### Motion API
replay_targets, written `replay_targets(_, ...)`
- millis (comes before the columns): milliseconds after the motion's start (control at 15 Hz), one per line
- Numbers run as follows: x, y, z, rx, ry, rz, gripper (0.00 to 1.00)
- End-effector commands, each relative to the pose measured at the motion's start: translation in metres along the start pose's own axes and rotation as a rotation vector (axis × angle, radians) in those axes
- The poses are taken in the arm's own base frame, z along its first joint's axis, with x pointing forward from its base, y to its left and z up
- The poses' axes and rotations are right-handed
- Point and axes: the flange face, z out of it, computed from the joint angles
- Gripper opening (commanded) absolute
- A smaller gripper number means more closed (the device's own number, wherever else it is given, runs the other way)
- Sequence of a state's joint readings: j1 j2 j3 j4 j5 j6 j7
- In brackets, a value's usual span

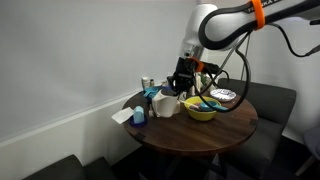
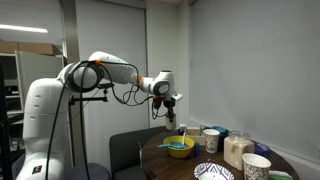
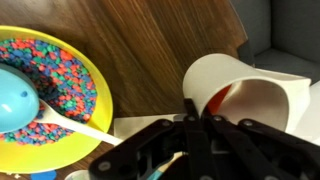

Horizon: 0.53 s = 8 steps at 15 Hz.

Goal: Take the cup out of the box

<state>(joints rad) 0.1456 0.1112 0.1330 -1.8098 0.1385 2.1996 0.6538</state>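
My gripper is above the bare tabletop beside the bowl [image 1: 184, 131]. Next it will move away from the box [image 1: 164, 107] and go down to release the cup's near rim.
The off-white cup [image 3: 245, 90] fills the right of the wrist view, tilted, its open mouth towards the camera and a red patch inside. My gripper [image 3: 195, 112] has its fingers pinched together on the cup's near rim. A cream strip of the box [image 3: 135, 126] shows under the fingers. In an exterior view the gripper [image 1: 181, 84] hangs just over the cream box [image 1: 164, 107] at the table's left side; cup and box are hard to tell apart there. In both exterior views the gripper [image 2: 171, 112] is above the table.
A yellow-green bowl [image 3: 95, 75] of coloured sweets with a blue spoon [image 3: 15, 100] sits close beside the cup; it also shows in both exterior views [image 1: 200, 110] [image 2: 180, 148]. A small blue cup [image 1: 139, 116] and a white carton [image 1: 122, 116] stand by the round table's edge. Several containers [image 2: 238, 150] stand elsewhere on the table.
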Motion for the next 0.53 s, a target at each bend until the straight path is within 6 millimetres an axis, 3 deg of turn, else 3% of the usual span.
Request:
replay_targets(0,-0.032,0.026,-0.023,-0.067,0.056,0.03,0.01)
replay_targets(267,-0.042,0.042,-0.037,-0.239,0.065,0.031,0.01)
replay_targets(467,-0.036,0.036,-0.027,-0.164,0.021,0.023,0.01)
